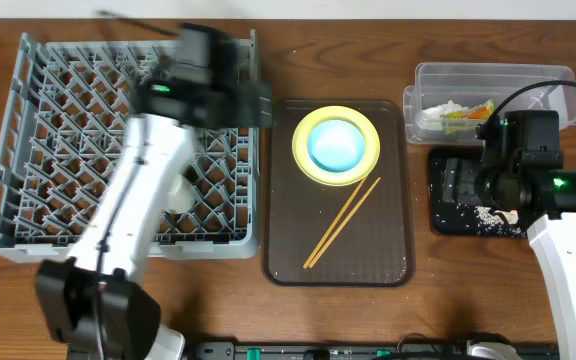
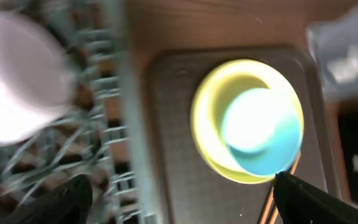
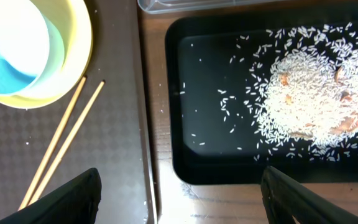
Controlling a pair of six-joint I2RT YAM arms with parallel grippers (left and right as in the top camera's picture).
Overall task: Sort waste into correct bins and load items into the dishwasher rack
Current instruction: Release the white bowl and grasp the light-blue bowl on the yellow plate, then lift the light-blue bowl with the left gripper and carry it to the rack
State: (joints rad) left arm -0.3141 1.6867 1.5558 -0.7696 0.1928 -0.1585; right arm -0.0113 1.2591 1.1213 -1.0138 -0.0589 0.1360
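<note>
My left gripper moves from the rack down onto the light blue bowl's rim [image 1: 344, 171] [image 2: 275, 170] by the chopsticks next, because that bowl sits on top of the yellow plate.
The grey dishwasher rack [image 1: 38, 170] fills the left. My left gripper [image 1: 218, 95] hovers over its far right corner, open and empty; its view is blurred [image 2: 179, 205]. A pinkish-white bowl [image 2: 17, 81] sits in the rack. A small white item [image 1: 180, 192] shows in the rack beside my left arm. The light blue bowl [image 1: 336, 143] sits on the yellow plate [image 1: 308, 165], with the chopsticks [image 1: 343, 222] in front of them. The clear tub [image 1: 528, 80] holds the wrapper [image 1: 465, 113] and white paper [image 1: 446, 105]. My right gripper [image 3: 179, 199] is open over the near left of the black tray [image 3: 204, 93], which holds rice scraps [image 3: 309, 99].
The plate, bowl and chopsticks lie on a brown serving tray [image 1: 298, 250] between the rack and the black tray. A strip of bare wood [image 3: 160, 186] separates the brown tray from the black one. My left arm crosses the rack diagonally.
</note>
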